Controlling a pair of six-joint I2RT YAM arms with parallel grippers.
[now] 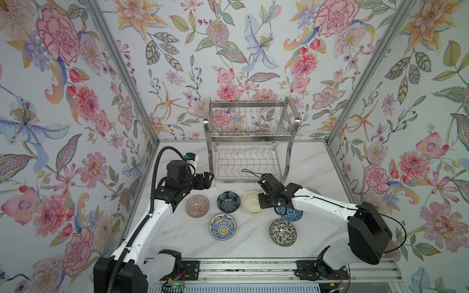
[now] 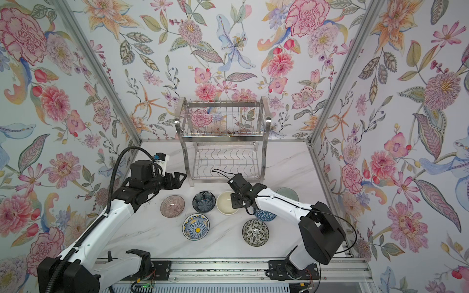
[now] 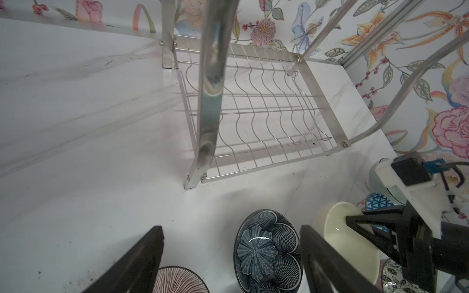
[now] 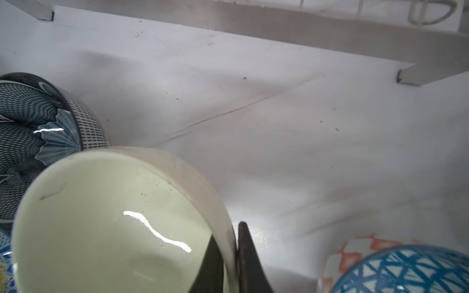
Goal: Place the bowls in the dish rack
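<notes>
The right gripper lowers the cream bowl a little next and releases its rim, since bare tabletop beside the navy flower bowl (image 1: 228, 201) lies just below.
The dish rack (image 1: 250, 139) (image 2: 223, 139) stands at the back of the table, both shelves bare. In front of it lie the mauve ribbed bowl (image 1: 197, 206), navy flower bowl (image 1: 228, 201) (image 3: 266, 251), cream bowl (image 1: 250, 203) (image 4: 109, 218), blue lattice bowl (image 1: 291, 216), yellow-centred bowl (image 1: 222, 226) and leafy bowl (image 1: 282, 232). A pale green bowl (image 2: 288, 193) peeks out behind the right arm. My right gripper (image 4: 228, 236) (image 1: 262, 203) is shut on the cream bowl's right rim, one finger inside, one outside. My left gripper (image 3: 231, 230) (image 1: 212, 177) hangs open and empty by the rack's left front leg (image 3: 203, 152).
Flowered walls with aluminium corner posts (image 1: 360, 76) close in the left, back and right. Both arm bases sit on a rail (image 1: 248, 266) along the table's front edge. The bowls lie close together, the lattice bowl partly under the right arm.
</notes>
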